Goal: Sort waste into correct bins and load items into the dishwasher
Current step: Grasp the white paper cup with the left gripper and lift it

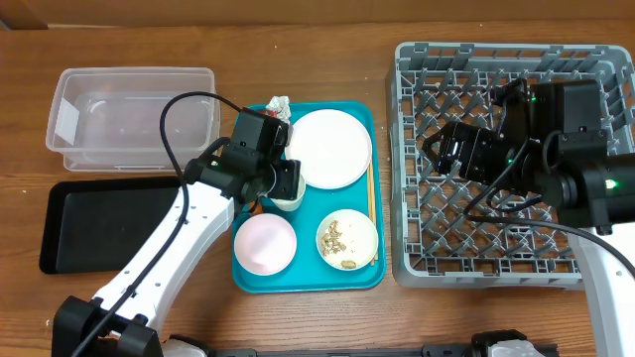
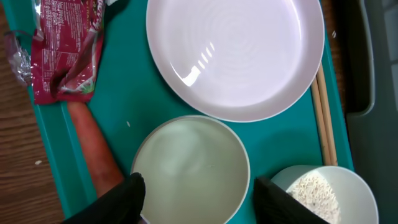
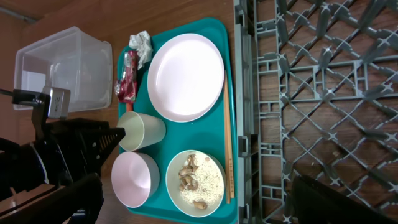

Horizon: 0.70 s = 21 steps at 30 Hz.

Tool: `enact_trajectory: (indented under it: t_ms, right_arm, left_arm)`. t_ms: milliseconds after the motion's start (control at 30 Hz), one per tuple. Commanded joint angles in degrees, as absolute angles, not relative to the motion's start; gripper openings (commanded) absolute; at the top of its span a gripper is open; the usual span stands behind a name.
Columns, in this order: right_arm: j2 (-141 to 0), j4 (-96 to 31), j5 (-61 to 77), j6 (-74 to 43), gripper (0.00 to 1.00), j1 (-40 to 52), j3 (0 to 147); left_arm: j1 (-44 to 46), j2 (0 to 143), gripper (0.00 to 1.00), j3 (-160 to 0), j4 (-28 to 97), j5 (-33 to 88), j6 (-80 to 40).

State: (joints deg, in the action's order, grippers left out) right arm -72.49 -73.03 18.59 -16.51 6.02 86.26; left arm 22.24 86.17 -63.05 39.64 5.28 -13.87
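Note:
The right gripper will tilt level, move toward the left gripper and close around the small white cup, since the cup is standing across the tray from the dish rack.
My left gripper is open and straddles the small white cup on the teal tray; one finger sits at the rim, while a thin gap shows at the other. A red wrapper and an orange carrot stick lie left of the cup. The large plate is behind it and a napkin lies at the tray's far corner. One bowl is empty and another holds food scraps. My right gripper hangs wide open and empty over the grey dish rack.
A clear tub stands at the back left, with a black tray in front of it. Wooden chopsticks lie along the right edge of the teal tray, close to the rack's wall.

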Motion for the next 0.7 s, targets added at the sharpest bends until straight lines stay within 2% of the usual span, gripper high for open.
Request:
enact_trajectory:
  t_ms: [0,100,300,467,533,600,667]
  right_arm:
    - [-72.0,-72.8,18.0,-16.8,1.0,5.8,87.8]
    - [-72.0,-72.7,18.0,-16.8,1.0,5.8,87.8]
    - [-72.0,-72.7,18.0,-16.8,1.0,5.8,87.8]
    - [-72.0,-72.7,18.0,-16.8,1.0,5.8,87.8]
    - [-72.0,-72.7,18.0,-16.8,1.0,5.8,87.8]
    - [-72.0,-72.7,18.0,-16.8,1.0,5.8,87.8]
    - [-72.0,-72.7,18.0,-16.8,1.0,5.8,87.8]
  left_arm:
    - [22.0,86.4,0.58,-64.4,40.8,-0.1,-11.8]
    - [21.3,86.8,0.58,-64.4,40.3,-2.3,-11.7]
    - [19.9,92.5,0.53,-64.4,41.4,3.6,-11.7]
    - [19.8,97.2,0.38,-64.4,41.2,5.7,-11.8]
    - [19.8,97.5,0.24,-64.4,40.9,5.9,-11.7]
    - [19.8,97.3,0.04,-65.1,41.1,5.8,-11.8]
    - [19.7,96.9,0.04,-67.3,43.0,5.8,-11.8]
